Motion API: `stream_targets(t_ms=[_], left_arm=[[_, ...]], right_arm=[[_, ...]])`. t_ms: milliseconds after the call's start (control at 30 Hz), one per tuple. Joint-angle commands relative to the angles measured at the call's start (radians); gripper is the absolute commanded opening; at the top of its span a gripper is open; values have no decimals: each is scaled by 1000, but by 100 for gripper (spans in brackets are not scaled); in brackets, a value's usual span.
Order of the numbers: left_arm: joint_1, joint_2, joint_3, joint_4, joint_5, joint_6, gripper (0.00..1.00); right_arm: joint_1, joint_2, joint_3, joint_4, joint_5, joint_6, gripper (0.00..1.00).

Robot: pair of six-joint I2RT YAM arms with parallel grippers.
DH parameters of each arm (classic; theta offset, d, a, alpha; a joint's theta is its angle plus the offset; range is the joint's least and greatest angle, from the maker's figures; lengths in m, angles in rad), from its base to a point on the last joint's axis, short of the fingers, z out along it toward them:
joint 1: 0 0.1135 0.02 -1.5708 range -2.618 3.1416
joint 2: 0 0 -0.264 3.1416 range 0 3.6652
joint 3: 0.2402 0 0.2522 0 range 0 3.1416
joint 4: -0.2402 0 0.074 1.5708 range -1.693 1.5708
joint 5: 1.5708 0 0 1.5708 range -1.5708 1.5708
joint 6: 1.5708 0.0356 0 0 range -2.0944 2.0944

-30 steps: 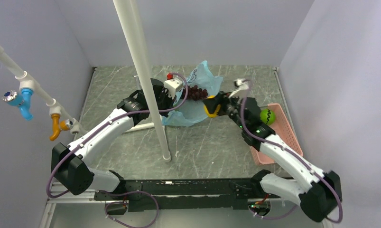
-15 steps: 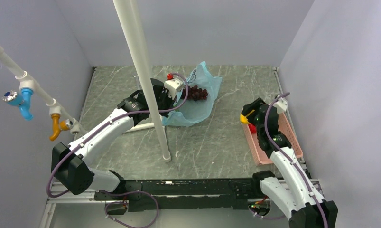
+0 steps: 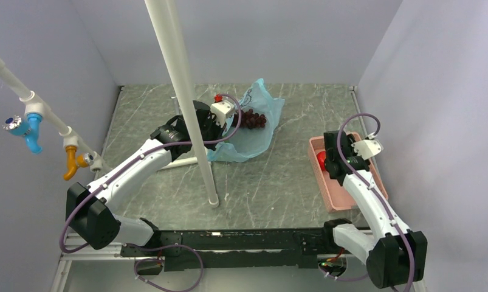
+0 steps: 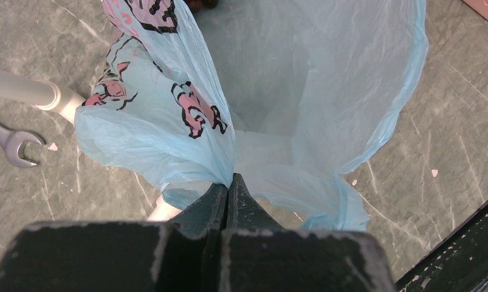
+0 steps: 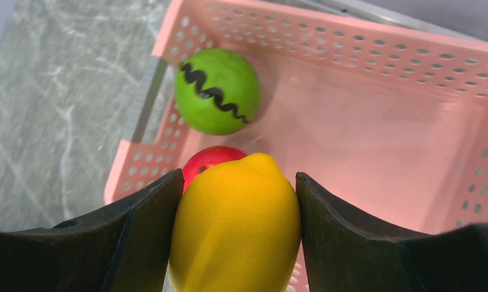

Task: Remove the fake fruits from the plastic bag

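Note:
The lemon still hangs above the pink tray, so the right gripper will next lower it toward the bare bottom of the pink tray beside the red fruit [image 3: 321, 159] and release it.
The light blue plastic bag [image 3: 253, 131] lies at the back middle of the table with a dark purple grape bunch [image 3: 252, 118] at its mouth. My left gripper [image 4: 229, 182] is shut on the bag's edge [image 4: 271, 121]. My right gripper [image 5: 236, 213] is shut on a yellow lemon [image 5: 235, 225] and holds it over the pink tray [image 5: 381, 121]. A green round fruit with a black wavy line [image 5: 217, 91] and a red fruit [image 5: 208, 161] lie in the tray. In the top view the right gripper [image 3: 333, 159] hangs over the tray's far part, beside the red fruit [image 3: 321, 159].
A white pole [image 3: 186, 103] stands in front of the left arm. A wrench [image 4: 10, 143] and a grey tube [image 4: 22, 91] lie on the marble table left of the bag. The pink tray [image 3: 375, 182] is at the right wall.
My right arm has swung from the bag to the right with the lemon and now hangs over the pink tray. The left arm and the bag have not moved.

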Motion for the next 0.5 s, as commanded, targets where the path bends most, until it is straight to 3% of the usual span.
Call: stream_targets(t_ms=[0, 133, 400, 467], left_arm=[[-11, -8, 32, 4, 10, -5, 0], [-11, -9, 33, 3, 12, -7, 0], [-11, -18, 32, 2, 7, -3, 0], [-12, -21, 33, 1, 8, -3, 0]], right_arm=[[-25, 17, 40, -111, 130, 118, 2], [-53, 49, 2, -76, 117, 127, 13], [-98, 151, -26, -56, 48, 160, 17], [-103, 147, -47, -43, 37, 166, 23]])
